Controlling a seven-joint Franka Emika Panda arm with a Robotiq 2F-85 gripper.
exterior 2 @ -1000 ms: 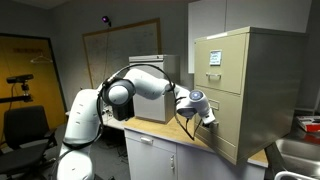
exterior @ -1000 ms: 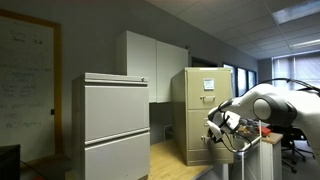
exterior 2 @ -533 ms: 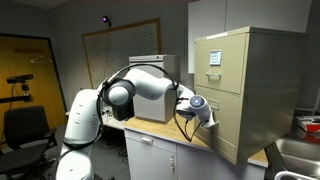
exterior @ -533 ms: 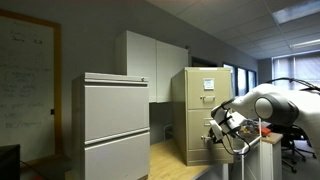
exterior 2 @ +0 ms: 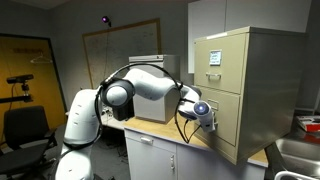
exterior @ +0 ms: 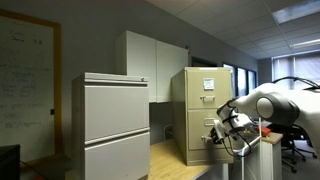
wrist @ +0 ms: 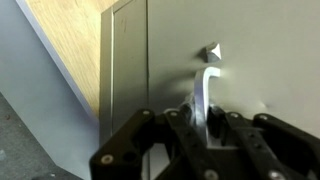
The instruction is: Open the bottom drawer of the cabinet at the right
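Observation:
The cabinet's bottom drawer is still closed, so I should next pull my gripper straight away from the cabinet, then release the metal handle (wrist: pixel 208 82) between its fingers.
The tall beige filing cabinet (exterior: pixel 197 100) stands on a wooden countertop and shows in both exterior views (exterior 2: pixel 250 80). My gripper (exterior: pixel 216 133) is at the front of its bottom drawer (exterior 2: pixel 226 128). In the wrist view the fingers (wrist: pixel 206 122) sit tight on both sides of the bent metal drawer handle (wrist: pixel 208 82), shut on it. The beige bottom drawer front (wrist: pixel 265 45) fills most of that view. In an exterior view the gripper (exterior 2: pixel 212 115) touches the drawer face.
A wider light-grey two-drawer lateral cabinet (exterior: pixel 110 125) stands beside the beige one. White wall cupboards (exterior: pixel 150 62) hang behind. The wooden countertop (exterior 2: pixel 195 140) runs under the arm. A sink (exterior 2: pixel 298 150) lies past the cabinet. The cabinet's side edge (wrist: pixel 108 60) shows in the wrist view.
The gripper has barely moved and is still at the bottom drawer's handle. The drawer has not visibly moved.

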